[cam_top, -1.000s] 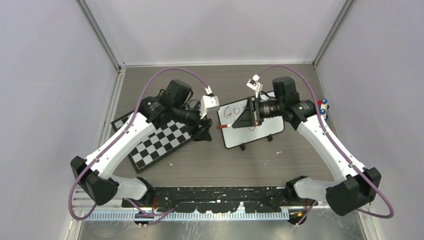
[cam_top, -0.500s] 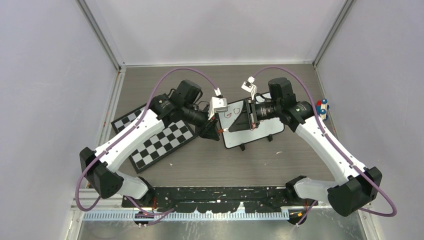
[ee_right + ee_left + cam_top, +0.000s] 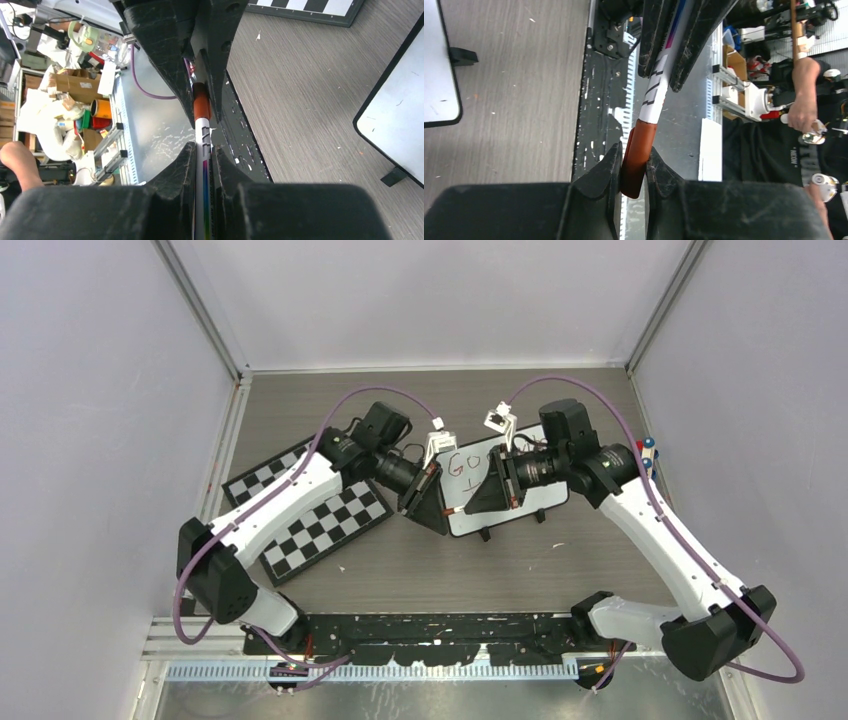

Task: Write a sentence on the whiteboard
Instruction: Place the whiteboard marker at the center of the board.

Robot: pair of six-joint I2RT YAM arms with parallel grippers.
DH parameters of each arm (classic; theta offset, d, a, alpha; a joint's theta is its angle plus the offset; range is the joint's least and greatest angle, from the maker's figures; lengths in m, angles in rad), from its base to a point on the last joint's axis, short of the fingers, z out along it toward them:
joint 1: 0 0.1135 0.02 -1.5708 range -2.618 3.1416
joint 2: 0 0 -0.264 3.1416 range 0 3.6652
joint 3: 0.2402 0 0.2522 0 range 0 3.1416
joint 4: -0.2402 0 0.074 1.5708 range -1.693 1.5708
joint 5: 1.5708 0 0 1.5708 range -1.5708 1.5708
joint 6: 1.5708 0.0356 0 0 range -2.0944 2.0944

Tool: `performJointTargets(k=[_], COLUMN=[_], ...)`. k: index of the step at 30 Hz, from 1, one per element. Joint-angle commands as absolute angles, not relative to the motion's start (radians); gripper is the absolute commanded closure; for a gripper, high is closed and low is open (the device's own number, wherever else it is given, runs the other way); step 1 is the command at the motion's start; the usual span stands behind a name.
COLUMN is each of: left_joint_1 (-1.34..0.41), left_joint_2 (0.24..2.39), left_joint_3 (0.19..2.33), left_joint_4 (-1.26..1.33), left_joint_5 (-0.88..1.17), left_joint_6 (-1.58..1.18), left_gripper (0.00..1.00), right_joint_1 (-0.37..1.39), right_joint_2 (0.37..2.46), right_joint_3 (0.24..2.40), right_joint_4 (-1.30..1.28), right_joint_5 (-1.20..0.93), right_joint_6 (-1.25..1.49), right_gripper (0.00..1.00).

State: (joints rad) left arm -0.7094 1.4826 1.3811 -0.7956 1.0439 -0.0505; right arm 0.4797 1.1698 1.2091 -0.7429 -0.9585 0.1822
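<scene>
My left gripper will next go down to its left in the top view and let go of the marker on the empty tabletop (image 3: pixel 398 546) beside the checkerboard below it.
The whiteboard (image 3: pixel 468 518) lies at mid-table with two red-brown lines of writing, the upper one starting with "Go", partly hidden by my right arm. Above its left edge, both grippers hold one marker between them, end to end. My right gripper (image 3: pixel 203 147) is shut on the white barrel (image 3: pixel 203 135). My left gripper (image 3: pixel 633 152) is shut on the red-brown cap (image 3: pixel 636 155) at the barrel's end. In the top view the left gripper (image 3: pixel 440 512) and right gripper (image 3: pixel 474 504) face each other tip to tip. The arms hide part of the board.
A black-and-white checkerboard (image 3: pixel 310 520) lies left of the whiteboard under my left arm. Spare markers (image 3: pixel 645 452) stand at the table's right edge. The wooden table ends at a black rail (image 3: pixel 440 625) along the near side.
My left gripper has swung right from over the checkerboard to the marker and closed on its cap. My right gripper kept its hold and tilted slightly toward the left one.
</scene>
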Motion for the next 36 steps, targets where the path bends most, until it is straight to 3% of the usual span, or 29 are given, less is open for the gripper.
performJointTargets(k=[1, 4, 9, 13, 23, 28, 36], left_joint_1=[-0.735, -0.709, -0.639, -0.609, -0.527, -0.519, -0.520], left_joint_2=[1.475, 1.457, 1.420, 1.399, 1.410, 1.380, 1.415], left_joint_3=[1.427, 1.431, 1.408, 1.392, 1.273, 1.085, 0.901], left_joint_4=[-0.518, -0.650, -0.820, -0.906, -1.073, -0.984, -0.800], left_joint_5=[1.123, 1.064, 1.003, 0.896, 0.693, 0.587, 0.425], left_joint_6=[-0.127, 0.006, 0.196, 0.294, 0.602, 0.650, 0.675], left_gripper=[1.00, 1.00, 1.00, 1.00, 0.97, 0.96, 0.93], right_joint_1=[0.552, 0.531, 0.399, 0.272, 0.062, -0.066, -0.112], right_joint_2=[1.182, 1.172, 1.164, 1.142, 1.122, 1.091, 1.088], right_joint_3=[1.233, 1.247, 1.281, 1.307, 1.277, 1.202, 1.119], right_joint_4=[-0.753, -0.763, -0.760, -0.720, -0.734, -0.736, -0.839], right_joint_5=[-0.883, -0.844, -0.890, -0.944, -0.996, -1.034, -1.011], right_joint_6=[0.115, 0.118, 0.153, 0.201, 0.198, 0.155, 0.007], right_gripper=[1.00, 0.98, 0.54, 0.28, 0.22, 0.21, 0.21])
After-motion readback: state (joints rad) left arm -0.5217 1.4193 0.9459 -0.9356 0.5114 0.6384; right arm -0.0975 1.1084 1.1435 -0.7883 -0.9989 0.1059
